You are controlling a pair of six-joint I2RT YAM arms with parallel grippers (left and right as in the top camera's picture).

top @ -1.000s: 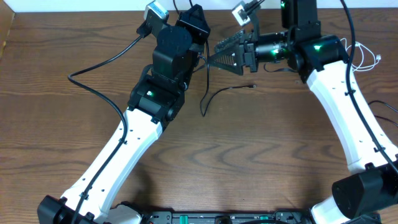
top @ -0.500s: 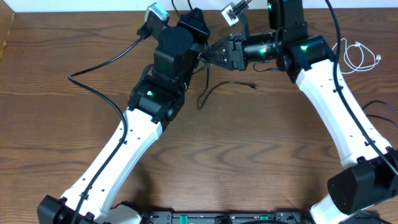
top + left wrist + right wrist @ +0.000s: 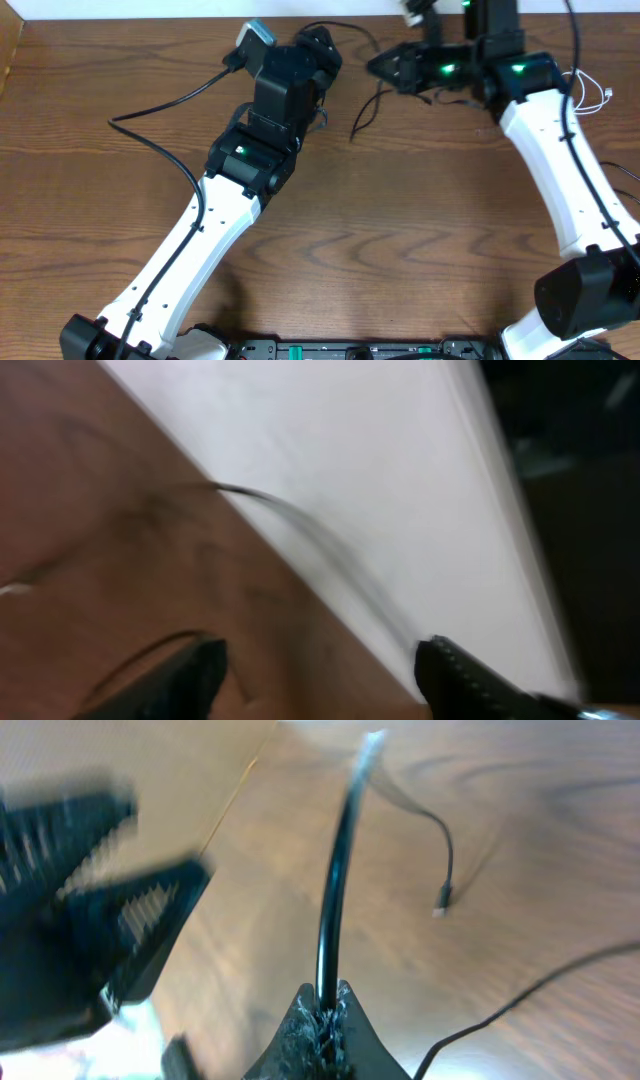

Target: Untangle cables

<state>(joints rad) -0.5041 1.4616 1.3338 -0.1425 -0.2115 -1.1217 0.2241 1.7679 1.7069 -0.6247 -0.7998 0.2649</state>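
The robot's left gripper isn't holding anything, so next its right gripper needs to carry the black cable to the right in the overhead view, toward the coiled white cable [image 3: 591,93].
My right gripper [image 3: 326,1003] is shut on a thin black cable [image 3: 336,870] that runs up from the closed fingertips. Its free tail with a small plug [image 3: 440,908] lies on the wood. From overhead, the right gripper [image 3: 377,68] is near the table's back edge, and the black cable [image 3: 364,116] trails from it toward the middle. My left gripper [image 3: 320,672] stands open with nothing between its fingers, pointing at the back edge, where the same thin black cable [image 3: 290,525] crosses. Overhead, the left gripper [image 3: 322,45] is just left of the right one. A white cable [image 3: 590,92] lies coiled at far right.
The table's back edge meets a white wall [image 3: 380,450]. A thick black arm wire [image 3: 160,105] loops over the left of the table. Another black wire [image 3: 520,995] lies on the wood at the right edge. The left gripper's black fingers [image 3: 110,880] fill the left of the right wrist view.
My right gripper has shut on the black cable and pulled it right and toward the back edge. The left gripper has opened and let go.
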